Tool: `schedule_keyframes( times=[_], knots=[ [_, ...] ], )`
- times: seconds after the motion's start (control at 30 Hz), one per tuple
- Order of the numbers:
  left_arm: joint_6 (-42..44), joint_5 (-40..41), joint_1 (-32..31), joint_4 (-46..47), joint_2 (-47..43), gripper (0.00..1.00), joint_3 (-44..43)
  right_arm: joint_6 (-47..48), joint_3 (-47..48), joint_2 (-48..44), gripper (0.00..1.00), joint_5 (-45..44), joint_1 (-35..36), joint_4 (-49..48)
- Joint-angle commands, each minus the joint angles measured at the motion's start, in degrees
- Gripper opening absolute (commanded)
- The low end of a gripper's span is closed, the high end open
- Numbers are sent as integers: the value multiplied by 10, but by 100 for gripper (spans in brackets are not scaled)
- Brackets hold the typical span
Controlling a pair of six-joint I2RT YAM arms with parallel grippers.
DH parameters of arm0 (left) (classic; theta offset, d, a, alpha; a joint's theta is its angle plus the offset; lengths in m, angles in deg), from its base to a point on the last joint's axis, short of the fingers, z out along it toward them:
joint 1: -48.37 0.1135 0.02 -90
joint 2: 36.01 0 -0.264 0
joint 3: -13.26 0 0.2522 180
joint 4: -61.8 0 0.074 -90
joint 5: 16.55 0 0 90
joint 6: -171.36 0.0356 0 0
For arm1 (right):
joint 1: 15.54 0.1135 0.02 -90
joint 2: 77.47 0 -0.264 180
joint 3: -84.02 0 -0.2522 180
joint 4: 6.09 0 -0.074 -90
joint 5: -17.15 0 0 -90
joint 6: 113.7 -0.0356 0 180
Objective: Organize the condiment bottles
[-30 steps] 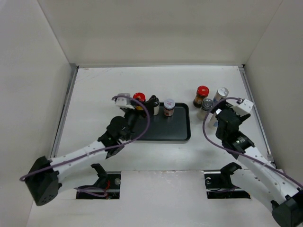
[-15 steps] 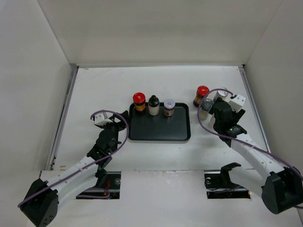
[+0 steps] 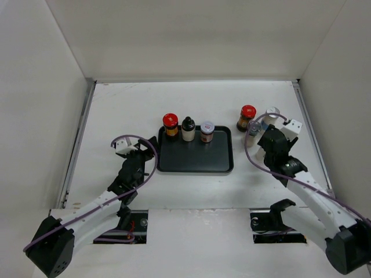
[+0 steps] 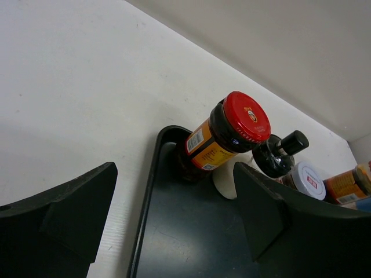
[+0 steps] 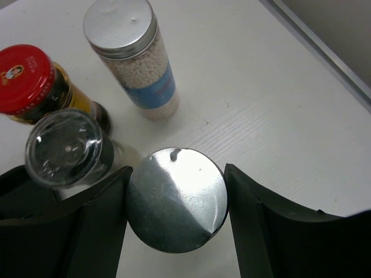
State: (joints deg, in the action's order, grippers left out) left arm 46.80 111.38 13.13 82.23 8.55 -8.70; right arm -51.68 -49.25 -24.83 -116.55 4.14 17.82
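The row's end beside the pale-lidded jar (image 3: 207, 131) is still empty. My right gripper should next lift the cylinder outward and over the tray (image 3: 197, 157), then lower it there.
A red-capped dark jar (image 3: 170, 123), a black-capped bottle (image 3: 188, 128) and a pale-lidded jar (image 3: 207, 131) stand in a row at the back of the black tray (image 3: 197, 157). To the right of the tray stand another red-capped jar (image 5: 29, 81), a clear-lidded jar (image 5: 66, 147) and a white-and-blue silver-capped cylinder (image 5: 130, 55). My right gripper (image 5: 177, 231) is shut on the cap of a second silver-capped cylinder (image 5: 177, 197), which stands upright. My left gripper (image 4: 168, 223) is open and empty over the tray's left edge, short of the red-capped jar (image 4: 226, 139).
White walls close in the table on three sides. A metal strip (image 3: 310, 136) runs along the right edge near the right-hand bottles. The front part of the tray (image 4: 191, 237) is bare.
My left gripper has drawn back from the red-capped jar on the tray to the tray's left edge. My right gripper has moved in among the right-hand bottles and shut on a silver-capped cylinder.
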Motion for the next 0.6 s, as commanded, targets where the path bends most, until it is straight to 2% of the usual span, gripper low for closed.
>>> schedule_keyframes(
  times=[0.0, 0.1, 0.2, 0.37, 0.57],
  knots=[
    [-8, -3, 9, 30, -12, 81, 11, -16, 38, -69, 50, -29, 54, 55],
    [-9, 3, 14, 32, -14, 81, 14, -44, 67, -88, 50, -20, 122, 122],
    [-10, 3, 19, 32, -7, 82, 14, -58, 97, -70, 50, -16, 180, 129],
    [-13, 4, 27, 44, 9, 82, 17, -13, 136, 19, 51, -4, 242, -4],
    [-13, 5, 32, 45, 9, 82, 21, 57, 168, 149, 51, 57, 210, -181]
  ],
)
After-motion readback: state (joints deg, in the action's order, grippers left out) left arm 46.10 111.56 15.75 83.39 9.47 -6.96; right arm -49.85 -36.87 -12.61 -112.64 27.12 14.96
